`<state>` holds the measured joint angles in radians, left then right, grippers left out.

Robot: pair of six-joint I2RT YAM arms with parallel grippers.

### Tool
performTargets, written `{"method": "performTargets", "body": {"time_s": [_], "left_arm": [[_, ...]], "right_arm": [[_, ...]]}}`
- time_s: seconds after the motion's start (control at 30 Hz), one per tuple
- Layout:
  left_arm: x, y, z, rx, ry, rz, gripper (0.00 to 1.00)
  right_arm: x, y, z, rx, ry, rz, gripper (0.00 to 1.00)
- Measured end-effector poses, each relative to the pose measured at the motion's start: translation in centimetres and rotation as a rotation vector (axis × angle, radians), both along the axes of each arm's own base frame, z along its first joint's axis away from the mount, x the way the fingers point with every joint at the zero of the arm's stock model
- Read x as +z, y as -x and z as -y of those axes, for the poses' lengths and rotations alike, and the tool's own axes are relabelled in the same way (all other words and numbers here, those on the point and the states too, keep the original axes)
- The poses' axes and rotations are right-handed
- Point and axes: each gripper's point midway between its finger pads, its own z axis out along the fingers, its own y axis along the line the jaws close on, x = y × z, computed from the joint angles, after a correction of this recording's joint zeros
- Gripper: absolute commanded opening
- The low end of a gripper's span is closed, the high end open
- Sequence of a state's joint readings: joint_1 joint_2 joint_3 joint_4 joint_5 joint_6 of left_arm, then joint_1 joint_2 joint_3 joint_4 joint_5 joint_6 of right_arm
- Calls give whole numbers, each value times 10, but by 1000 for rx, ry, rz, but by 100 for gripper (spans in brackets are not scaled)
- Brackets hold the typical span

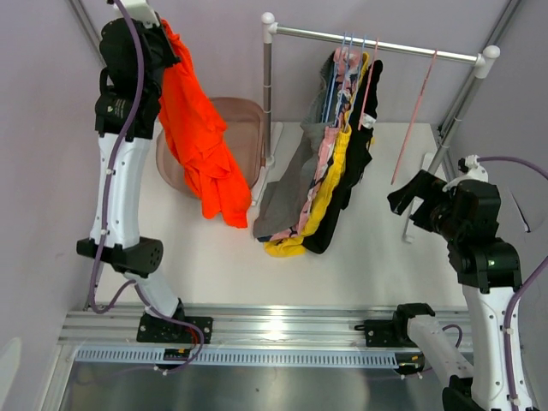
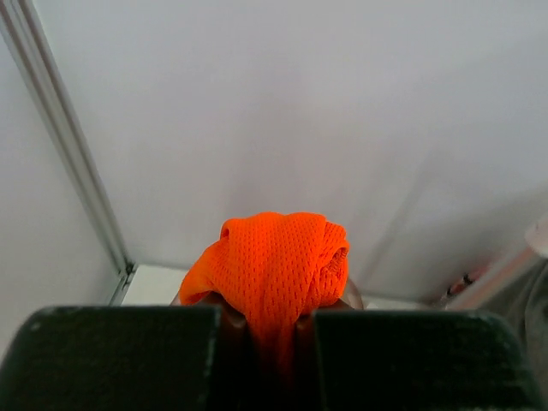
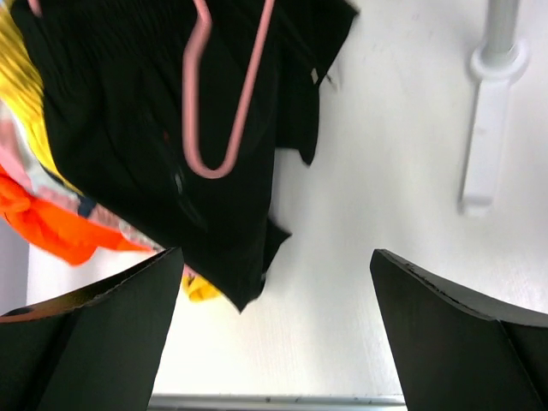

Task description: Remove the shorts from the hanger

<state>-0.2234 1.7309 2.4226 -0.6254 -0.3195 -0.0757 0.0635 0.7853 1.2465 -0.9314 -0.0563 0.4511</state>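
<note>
The black shorts are hanging nearest my right gripper. My right gripper will next move outward and to the left in the top view and close on the black shorts' pink hanger.
My left gripper (image 2: 272,330) is shut on the bright orange shorts (image 2: 274,265) and holds them high at the back left; they hang down over the table (image 1: 201,137). Black shorts (image 1: 355,163), yellow shorts (image 1: 330,184), pink patterned shorts (image 1: 324,158) and grey shorts (image 1: 291,193) hang on hangers from the rail (image 1: 377,44). An empty pink hanger (image 1: 415,116) hangs on the rail's right part; it also shows in the right wrist view (image 3: 227,94) in front of the black shorts (image 3: 120,128). My right gripper (image 3: 274,334) is open and empty, to the right of the clothes.
A brownish bin (image 1: 244,141) sits on the table behind the orange shorts. The rack's left post (image 1: 267,94) stands beside it; its right foot (image 3: 484,128) lies on the white table. A metal rail (image 1: 274,330) runs along the near edge.
</note>
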Motion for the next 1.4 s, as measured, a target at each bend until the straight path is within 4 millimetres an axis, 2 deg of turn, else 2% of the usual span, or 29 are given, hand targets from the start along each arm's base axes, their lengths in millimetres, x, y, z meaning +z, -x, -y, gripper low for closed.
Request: {"method": "performTargets", "body": {"time_s": [0.1,0.17,0.2,0.27,0.33,0.4,0.47,0.5,0.57,0.63,0.67,0.73,0.83,0.93,0.97,1.0,1.03,1.1,1.17,1.33,1.4], "left_arm": [[4,-28,1,2,38,57,6],[-12,-53,5,3,48,48,30],[-29,-69,9,-1,51,20,66],[-72,-101,18,-24,47,-60,88],[-133,-132,30,-57,37,-176,99],[-201,-152,39,-80,23,-324,98],[-258,-157,43,-93,9,-462,98],[-281,-152,43,-94,3,-530,98],[-310,-138,42,-95,2,-628,99],[-309,-125,43,-103,9,-644,99],[-305,-111,42,-109,12,-654,99],[-278,-79,40,-120,15,-631,99],[-208,-16,37,-153,33,-476,99],[-143,56,36,-212,77,-277,99],[-127,83,35,-240,99,-203,99],[-123,101,34,-254,113,-172,99],[-117,122,33,-274,133,-120,99],[-127,151,33,-308,158,-84,98],[-155,164,38,-338,169,-110,98],[-261,181,46,-371,182,-323,96],[-288,189,47,-378,183,-381,96]], "right_arm": [[-14,5,-5,24,-19,-39,99],[-18,6,-7,31,-23,-50,99],[-18,6,-7,32,-23,-53,99],[-19,7,-7,33,-23,-56,99],[-18,7,-8,40,-28,-56,99],[-17,8,-10,49,-33,-54,99],[-11,10,-11,56,-37,-47,99],[-6,10,-12,58,-39,-35,99],[6,10,-13,65,-43,-12,99],[23,9,-16,79,-51,25,100],[31,7,-18,88,-58,45,99],[50,5,-24,119,-77,91,99],[81,-2,-33,160,-108,167,99],[107,-17,-40,185,-130,227,98],[113,-23,-42,191,-134,241,96],[119,-30,-46,200,-137,253,93],[123,-38,-51,213,-140,258,86],[128,-55,-61,227,-139,261,80],[128,-73,-70,234,-132,252,76],[102,-121,-83,207,-91,179,66],[93,-135,-84,187,-76,159,66]]}}
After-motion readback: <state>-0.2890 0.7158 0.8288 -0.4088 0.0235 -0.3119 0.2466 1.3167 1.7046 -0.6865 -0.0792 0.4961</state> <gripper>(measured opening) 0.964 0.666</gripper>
